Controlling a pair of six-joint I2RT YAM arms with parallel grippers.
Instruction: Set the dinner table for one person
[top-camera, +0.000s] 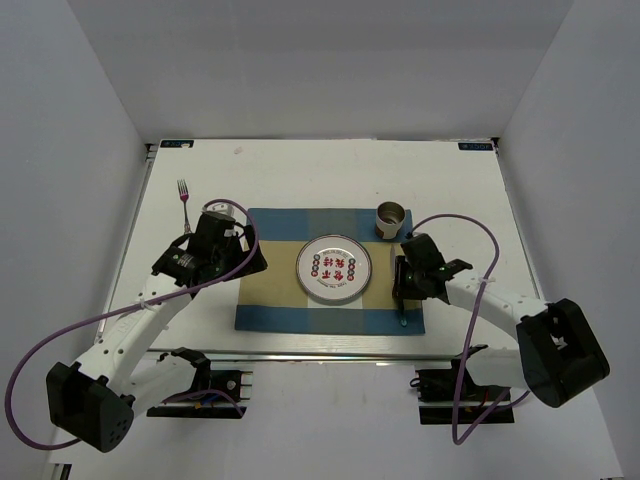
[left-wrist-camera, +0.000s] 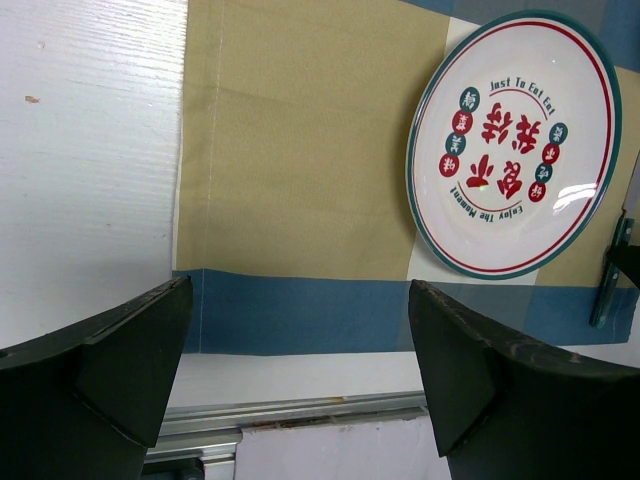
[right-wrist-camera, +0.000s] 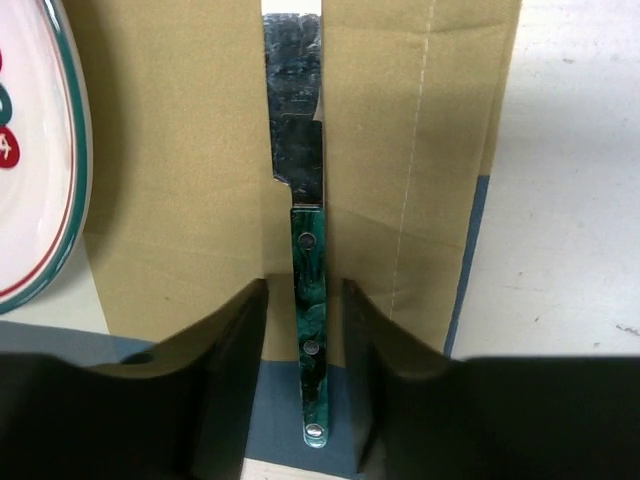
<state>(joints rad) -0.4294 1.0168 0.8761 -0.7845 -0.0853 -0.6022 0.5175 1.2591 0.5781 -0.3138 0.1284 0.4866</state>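
I need to move my left gripper outward, to the left in the top view, and down onto the fork by its handle (top-camera: 186, 217).
On the white dinner table (top-camera: 300, 170) lies a blue-and-tan placemat (top-camera: 270, 290) with a round printed plate (top-camera: 334, 269) in its middle. A green-handled knife (right-wrist-camera: 310, 300) lies flat on the mat right of the plate, blade pointing away. My right gripper (right-wrist-camera: 305, 290) straddles its handle, jaws apart with a gap on each side, so it is open. In the top view that gripper (top-camera: 403, 290) hangs over the mat's right edge. My left gripper (left-wrist-camera: 300, 295) is wide open and empty above the mat's left part, seen from above as the left gripper (top-camera: 248, 263).
A fork (top-camera: 184, 200) lies on the bare table left of the mat. A metal cup (top-camera: 390, 220) stands at the mat's far right corner. The aluminium rail (left-wrist-camera: 300, 410) runs along the table's front edge. Purple cables loop beside both arms.
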